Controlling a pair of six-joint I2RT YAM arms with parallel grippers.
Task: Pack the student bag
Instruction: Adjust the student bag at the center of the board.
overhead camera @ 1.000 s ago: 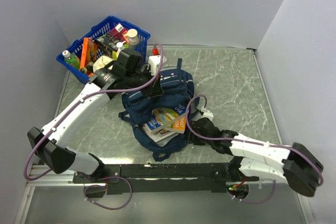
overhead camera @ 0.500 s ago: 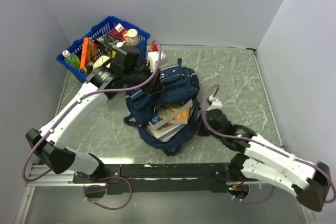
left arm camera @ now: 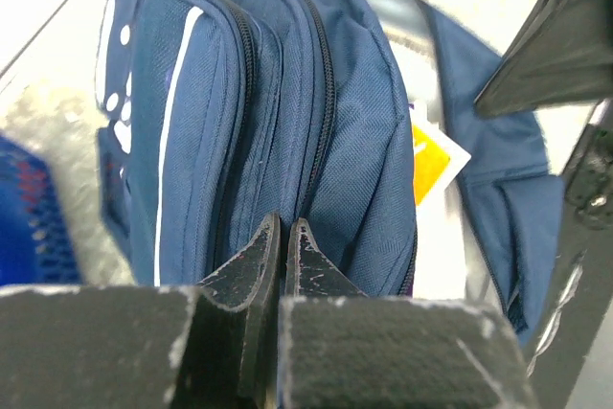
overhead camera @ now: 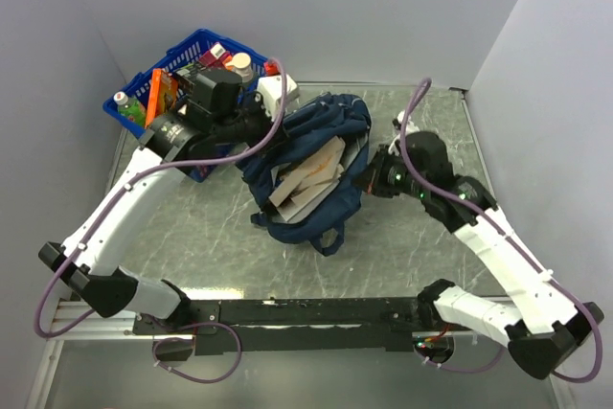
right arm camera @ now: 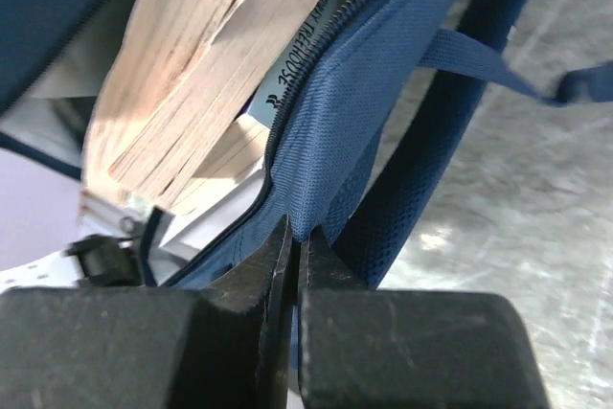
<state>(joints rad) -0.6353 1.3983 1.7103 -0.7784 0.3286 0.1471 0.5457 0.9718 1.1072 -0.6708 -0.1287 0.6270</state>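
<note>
My left gripper needs to lower the bag's pinched fabric toward the marble table, moving to the right in the top view, because the bag is hanging raised.
The student bag (overhead camera: 326,126), navy blue with its main compartment unzipped, is held up between both arms over the marble table. Books (overhead camera: 308,174) stand inside the opening, page edges showing. My left gripper (overhead camera: 280,133) is shut on the bag's fabric near the zipped front pockets; in the left wrist view its tips (left arm camera: 284,224) pinch a fold of the student bag (left arm camera: 287,93). My right gripper (overhead camera: 368,179) is shut on the opposite rim of the opening. In the right wrist view its tips (right arm camera: 298,229) clamp the blue edge beside the zip, with the books (right arm camera: 206,74) just behind.
A blue plastic basket (overhead camera: 123,114) with bottles and packets stands at the back left, close behind the left wrist. A bag strap (overhead camera: 330,237) hangs toward the near side. White walls close in on the left, back and right.
The right gripper went from open to shut on the bag's rim and swung up and back. The bag was pulled away from the near edge and tipped up, books sliding deeper.
</note>
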